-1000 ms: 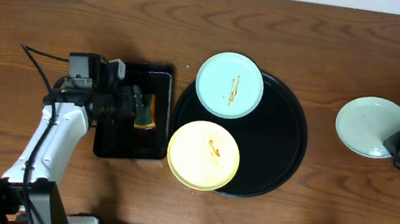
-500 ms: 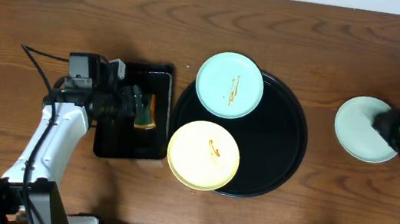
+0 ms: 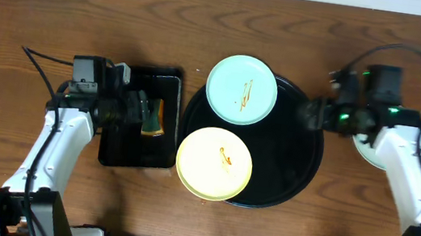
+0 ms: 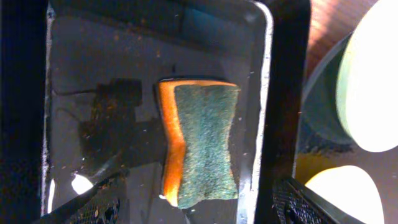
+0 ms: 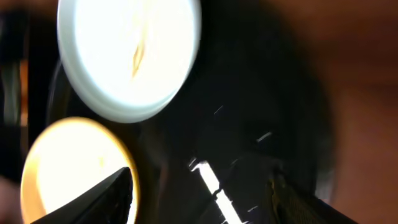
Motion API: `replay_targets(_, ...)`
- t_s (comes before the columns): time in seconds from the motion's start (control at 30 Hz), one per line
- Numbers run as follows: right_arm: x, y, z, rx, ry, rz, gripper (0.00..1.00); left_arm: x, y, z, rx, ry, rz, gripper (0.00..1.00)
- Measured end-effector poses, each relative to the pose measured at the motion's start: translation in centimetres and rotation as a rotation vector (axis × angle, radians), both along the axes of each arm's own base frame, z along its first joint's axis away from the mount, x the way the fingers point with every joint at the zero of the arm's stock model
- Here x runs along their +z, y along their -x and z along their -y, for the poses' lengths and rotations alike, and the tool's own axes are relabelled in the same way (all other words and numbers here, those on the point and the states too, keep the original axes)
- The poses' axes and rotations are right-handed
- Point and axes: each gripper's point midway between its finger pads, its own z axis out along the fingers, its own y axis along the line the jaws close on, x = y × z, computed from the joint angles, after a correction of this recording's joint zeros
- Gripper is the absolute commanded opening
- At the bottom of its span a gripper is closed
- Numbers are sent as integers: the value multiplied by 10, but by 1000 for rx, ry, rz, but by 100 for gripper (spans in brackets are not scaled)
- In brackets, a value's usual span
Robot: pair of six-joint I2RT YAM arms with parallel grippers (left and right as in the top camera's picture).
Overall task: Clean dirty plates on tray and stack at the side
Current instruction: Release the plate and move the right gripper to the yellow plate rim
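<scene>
Brown-orange streaks mark the yellow plate, so my right gripper swings back and to the left in the overhead view next and lowers onto the yellow plate's near rim (image 3: 233, 192).
The round black tray (image 3: 287, 157) holds a mint plate (image 3: 241, 89) on its upper left rim and a yellow plate (image 3: 214, 163) at its lower left. Both carry brown-orange streaks. A second mint plate (image 3: 363, 149) lies on the table to the right, mostly hidden under my right arm. My right gripper (image 3: 309, 113) hovers open over the tray's right side with nothing in it. In the right wrist view the mint plate (image 5: 130, 53), the yellow plate (image 5: 68, 168) and the tray (image 5: 261, 93) lie ahead of that gripper (image 5: 205, 205). My left gripper (image 3: 144, 114) stands open over the sponge.
A green and orange sponge (image 4: 202, 146) lies in a small black rectangular tray (image 3: 138, 145) left of the round tray. Its lower end sits between the left fingers (image 4: 93, 202). A cable (image 3: 39, 59) runs across the table by the left arm.
My right gripper opened, let go of the mint plate on the right and swung left over the round tray. The left arm has not moved.
</scene>
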Motion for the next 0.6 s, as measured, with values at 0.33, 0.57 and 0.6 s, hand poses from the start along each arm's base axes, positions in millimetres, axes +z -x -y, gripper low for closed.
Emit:
replay_targets(0.33,-56,90,-63,203,21,-219,54,-2,1,-4,8,-33,-9,77)
replay_targets(0.57,-70,118,-86,246,12,-266,49,-3,2,-4,9,-35,-12,76)
replay_targets(0.6,-70,119,-87,246,10,-270,45,-3,2,-4,9,-35,-12,76)
